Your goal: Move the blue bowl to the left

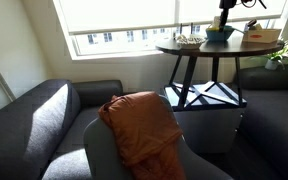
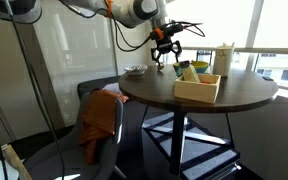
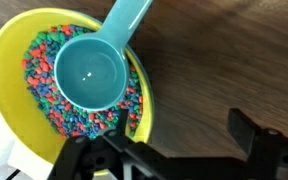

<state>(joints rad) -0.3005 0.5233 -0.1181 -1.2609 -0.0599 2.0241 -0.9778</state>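
Observation:
My open gripper should move down next, with one finger inside the bowl over the beads, and close. The blue bowl's near rim (image 1: 221, 29) (image 3: 147, 128) is just below it, between its fingers.
The blue bowl (image 3: 9, 95) has a yellow inside and holds small coloured beads (image 3: 44, 60) and a teal scoop (image 3: 89, 75). It stands on the round dark wooden table (image 3: 214, 60). In both exterior views the bowl (image 1: 220, 34) (image 2: 191, 69) sits near the table's middle, beside the wooden box. My gripper (image 3: 177, 124) is open and low over the bowl's near rim. One finger is at the rim over the beads and the other is outside over bare table. It also shows in both exterior views (image 1: 224, 22) (image 2: 165, 60). It holds nothing.
A light wooden box (image 2: 197, 88) (image 1: 262, 36) stands next to the bowl. A pale patterned dish (image 2: 136, 70) (image 1: 189, 40) sits at the table's left side. A pale container (image 2: 224, 58) is behind the box. Grey sofas and a chair with an orange cloth (image 1: 142, 125) surround the table.

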